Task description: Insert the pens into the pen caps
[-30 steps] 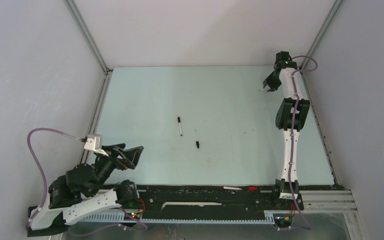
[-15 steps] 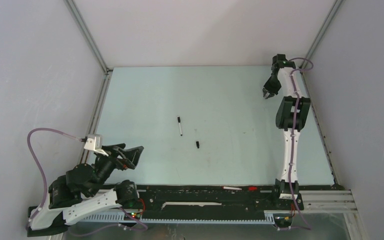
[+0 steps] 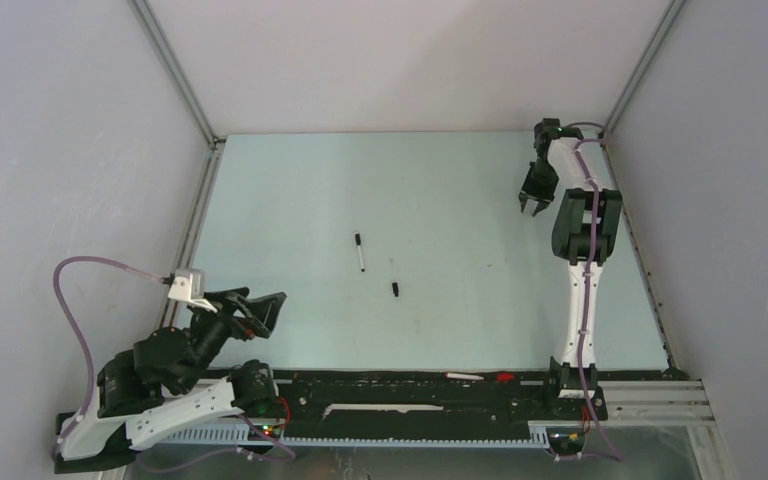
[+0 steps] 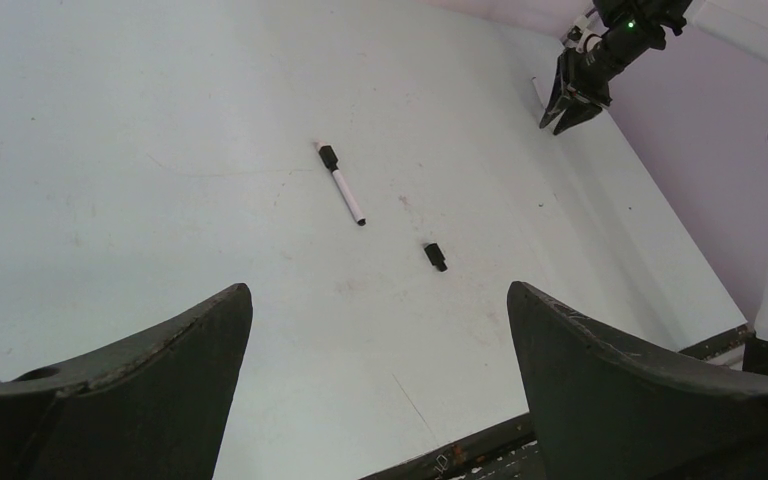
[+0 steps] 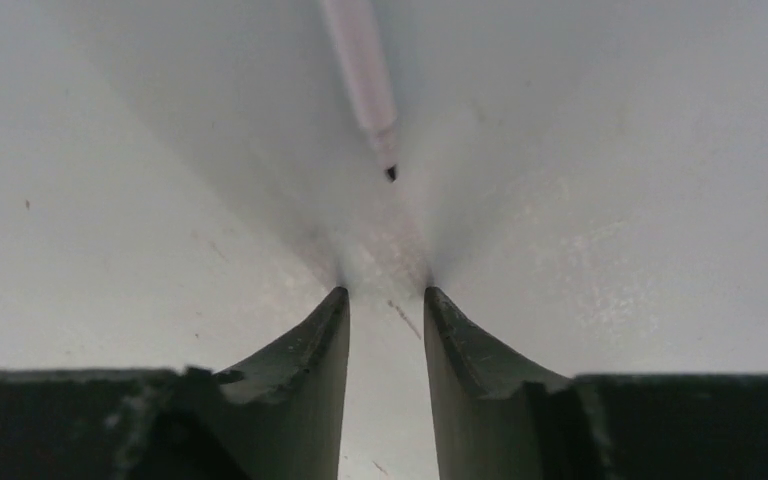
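Note:
I will move my right gripper away from my base, past the white pen's dark tip, over the white pen's body (image 5: pixel 359 58).
A white pen with a black cap on one end (image 3: pixel 360 252) lies near the middle of the table. A loose black pen cap (image 3: pixel 396 289) lies just right of it; both also show in the left wrist view, the pen (image 4: pixel 342 190) and the cap (image 4: pixel 435 257). My left gripper (image 4: pixel 378 290) hovers wide open and empty at the near left (image 3: pixel 263 308). An uncapped white pen (image 5: pixel 360 70) lies on the table just beyond my right gripper (image 5: pixel 385 293), its dark tip pointing at the jaws. That gripper (image 3: pixel 530 205) is at the far right, jaws narrowly apart, nothing between them.
Grey walls and metal frame rails (image 3: pixel 198 205) border the table on the left, back and right. A black rail (image 3: pixel 410 385) runs along the near edge, with a small red piece (image 3: pixel 505 377) on it. Purple cables (image 3: pixel 70 300) loop by the left arm.
My right gripper has swung from the far right corner toward me and lower over the table, and its jaws have narrowed. The left arm has not moved.

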Controlling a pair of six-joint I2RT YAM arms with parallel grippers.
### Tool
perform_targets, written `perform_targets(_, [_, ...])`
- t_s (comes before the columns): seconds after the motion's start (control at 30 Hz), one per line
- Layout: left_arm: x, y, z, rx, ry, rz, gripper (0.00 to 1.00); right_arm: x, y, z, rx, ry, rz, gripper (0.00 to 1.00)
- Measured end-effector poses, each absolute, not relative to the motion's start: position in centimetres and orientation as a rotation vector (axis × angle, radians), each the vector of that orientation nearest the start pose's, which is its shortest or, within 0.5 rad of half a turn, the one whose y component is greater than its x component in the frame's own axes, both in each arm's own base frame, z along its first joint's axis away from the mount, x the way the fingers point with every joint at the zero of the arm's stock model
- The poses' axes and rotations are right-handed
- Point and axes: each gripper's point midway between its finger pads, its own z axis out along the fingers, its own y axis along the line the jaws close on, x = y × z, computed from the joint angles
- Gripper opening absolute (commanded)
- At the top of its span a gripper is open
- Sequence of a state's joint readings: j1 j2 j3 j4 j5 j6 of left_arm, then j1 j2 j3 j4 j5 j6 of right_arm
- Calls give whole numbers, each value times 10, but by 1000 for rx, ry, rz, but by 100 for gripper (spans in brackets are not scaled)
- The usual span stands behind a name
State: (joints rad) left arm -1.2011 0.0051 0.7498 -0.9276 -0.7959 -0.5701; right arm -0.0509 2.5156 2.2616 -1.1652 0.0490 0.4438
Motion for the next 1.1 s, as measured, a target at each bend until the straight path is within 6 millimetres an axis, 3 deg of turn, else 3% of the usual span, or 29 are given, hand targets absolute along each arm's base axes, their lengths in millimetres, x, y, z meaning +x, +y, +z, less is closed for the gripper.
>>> perform_targets(0.17, [138,-51,252,-45,1737,-616,100,482,-3,18,580,2900,-61,52])
perform_targets(0.27, [139,-50,252,-49,1736,-612,100,494,-2,29,485,2844,-86,52])
perform_targets(0.6, [139,-49,252,-57,1734,-604,100,543,-38,56,340,2656,-244,54])
perform_targets(0.87, [141,-44,252,-86,1730,-579,100,567,-47,30,299,2634,-202,50])
perform_targets(0.93, [141,-43,252,-94,1729,-573,100,570,-47,18,302,2645,-173,46])
perform_targets(1.1, [142,-40,252,-107,1726,-560,100,576,-52,18,322,2631,-115,34])
